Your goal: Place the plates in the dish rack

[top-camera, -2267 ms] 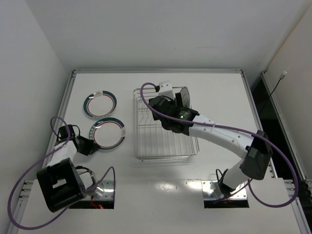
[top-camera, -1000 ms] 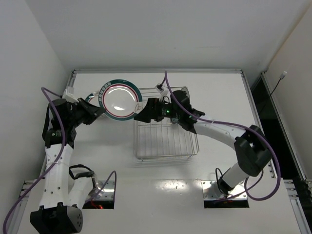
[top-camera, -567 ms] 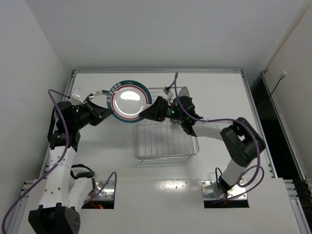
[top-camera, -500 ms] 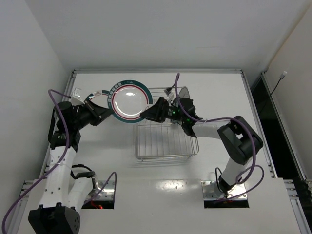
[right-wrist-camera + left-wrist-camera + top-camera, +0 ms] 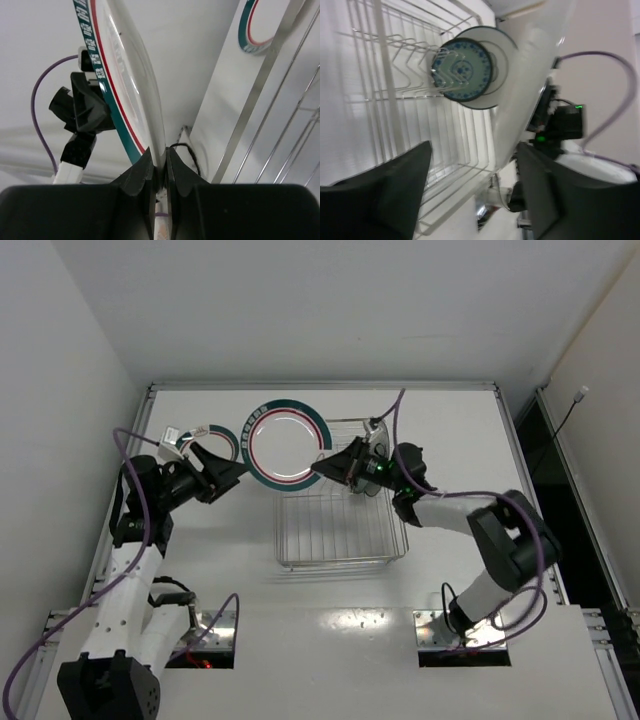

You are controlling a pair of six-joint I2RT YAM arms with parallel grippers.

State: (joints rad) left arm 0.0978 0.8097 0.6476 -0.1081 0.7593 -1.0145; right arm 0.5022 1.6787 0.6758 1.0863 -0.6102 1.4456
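My right gripper holds the plate. It needs to turn and swing over the rack [image 5: 340,530] first, to then lower the plate into the rack's empty wires [image 5: 385,75] next to the teal-blue patterned plate.
A plate with a teal-and-red rim [image 5: 285,445] hangs face up in the air over the far left corner of the dish rack [image 5: 340,530]. My right gripper [image 5: 325,466] is shut on its right edge; the right wrist view shows both jaws pinching the rim [image 5: 125,75]. My left gripper [image 5: 228,470] stands open a little left of that plate, touching nothing. Another teal-rimmed plate [image 5: 218,432] lies flat on the table behind the left arm. A teal-blue patterned plate [image 5: 462,70] and a white dark-rimmed plate [image 5: 499,52] stand in the rack's prongs [image 5: 385,75].
The rack's silver frame bar [image 5: 265,95] runs right beside the held plate. White walls close in the table at the left and the back. The right arm's purple cable [image 5: 395,415] arches over the rack's far end.
My left gripper has let go of the plate and opened. My right gripper has shut on the plate's rim and carried it right, toward the rack.
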